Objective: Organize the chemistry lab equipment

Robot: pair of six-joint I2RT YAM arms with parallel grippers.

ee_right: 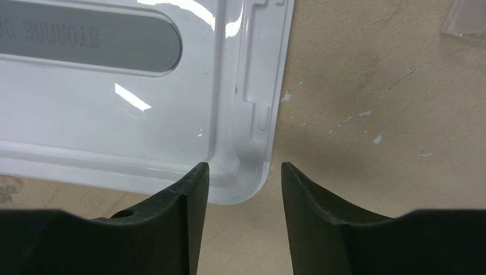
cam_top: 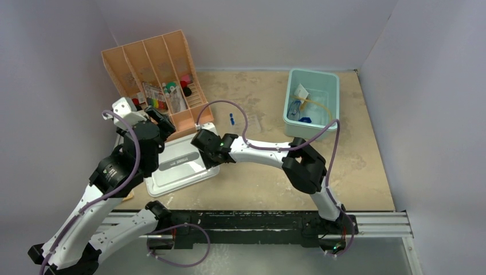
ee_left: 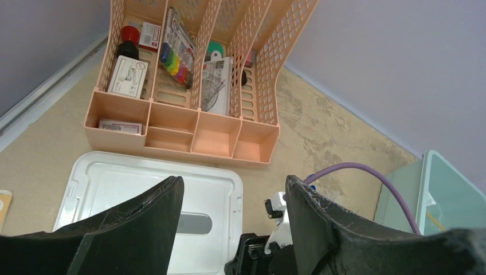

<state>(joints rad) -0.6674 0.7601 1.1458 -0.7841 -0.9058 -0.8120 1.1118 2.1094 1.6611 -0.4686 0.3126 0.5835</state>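
Observation:
I should next move my left gripper down and to its right in the top view, turn it and lower it onto the far long edge of the lid, which is free of any grip.
A teal bin point(cam_top: 332, 86) at the back right holds lab equipment: a small packet point(cam_top: 302, 91), a tan rubber tube point(cam_top: 319, 103) and a blue piece point(cam_top: 305, 120). One small blue-capped test tube point(cam_top: 231, 118) lies loose on the table. My right gripper point(cam_top: 199, 141) point(ee_right: 244, 167) is open low over the near right corner of the grey-white lid point(cam_top: 180, 165) point(ee_right: 114, 114); that corner sits between its fingers, which do not touch it. My left gripper point(cam_top: 165, 122) point(ee_left: 233, 182) hangs open above the lid point(ee_left: 114, 183), holding nothing.
The orange divided organizer point(cam_top: 150, 63) point(ee_left: 189, 134) stands at the back left, filled with stationery, just behind the lid. The teal bin's wall point(ee_left: 453, 189) shows at the right of the left wrist view. A clear item point(ee_right: 467, 20) lies at the right wrist view's top edge.

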